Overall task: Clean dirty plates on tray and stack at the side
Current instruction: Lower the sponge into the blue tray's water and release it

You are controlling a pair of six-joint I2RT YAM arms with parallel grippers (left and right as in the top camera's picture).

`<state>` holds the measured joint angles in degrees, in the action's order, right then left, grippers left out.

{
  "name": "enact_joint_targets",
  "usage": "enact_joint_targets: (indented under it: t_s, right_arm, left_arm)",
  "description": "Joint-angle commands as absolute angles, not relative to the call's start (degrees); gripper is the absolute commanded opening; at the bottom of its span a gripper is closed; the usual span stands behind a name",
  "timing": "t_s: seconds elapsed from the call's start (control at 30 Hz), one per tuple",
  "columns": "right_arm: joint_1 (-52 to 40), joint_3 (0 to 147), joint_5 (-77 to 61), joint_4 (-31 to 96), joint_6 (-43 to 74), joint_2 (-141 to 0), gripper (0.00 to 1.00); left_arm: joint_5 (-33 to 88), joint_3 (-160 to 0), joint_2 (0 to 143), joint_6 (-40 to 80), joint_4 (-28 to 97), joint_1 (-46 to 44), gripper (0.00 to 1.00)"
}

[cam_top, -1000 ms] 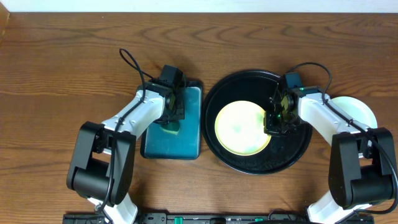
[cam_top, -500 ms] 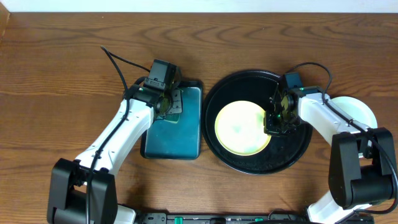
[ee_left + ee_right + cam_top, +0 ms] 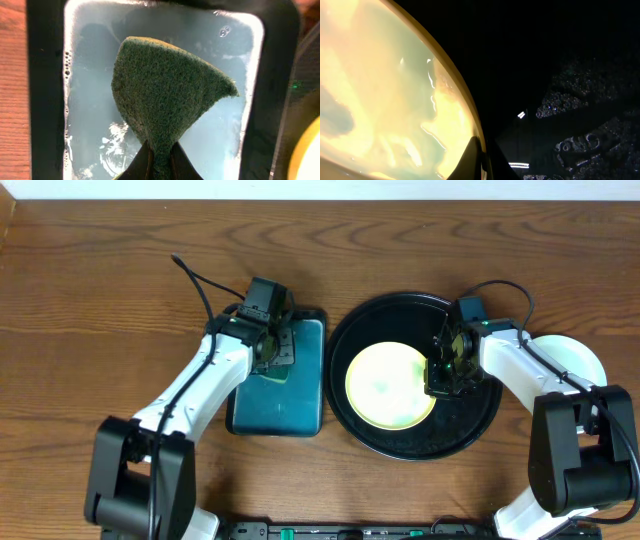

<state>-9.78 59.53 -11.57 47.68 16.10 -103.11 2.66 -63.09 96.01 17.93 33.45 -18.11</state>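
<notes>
My left gripper comes down toward the soapy water in the teal tray (image 3: 300, 405) (image 3: 207, 127) next and releases the green sponge, because the sponge still hangs above it.
A pale yellow plate (image 3: 385, 385) lies in the round black tray (image 3: 470, 425). My right gripper (image 3: 445, 375) is shut on the plate's right rim. In the right wrist view the plate (image 3: 380, 90) is wet with faint greenish smears, and the right gripper (image 3: 481, 162) pinches its edge above the tray's dark floor (image 3: 560, 75). My left gripper (image 3: 277, 355) hangs over the teal tray (image 3: 300, 405), shut on a green sponge (image 3: 272, 373). In the left wrist view the sponge (image 3: 165, 95) fans out from the left gripper (image 3: 160, 162) above soapy water.
Pale mint-white plates (image 3: 580, 360) sit on the wooden table right of the black tray, partly hidden by my right arm. The rectangular teal tray's dark rim (image 3: 45, 100) borders the soapy water. Bare wood lies at the back and far left.
My left gripper has moved straight up with the sponge over the teal tray, and the left arm has swung. The right arm and the yellow plate have not moved.
</notes>
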Motion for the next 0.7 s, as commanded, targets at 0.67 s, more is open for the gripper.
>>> enact_joint_targets:
  t_s: [0.67]
  right_arm:
    - [-10.61,58.37,-10.96,47.64,15.84,-103.42,0.01]
  left_arm:
    - [2.5,-62.81,97.89,17.39,34.72,-17.91,0.34]
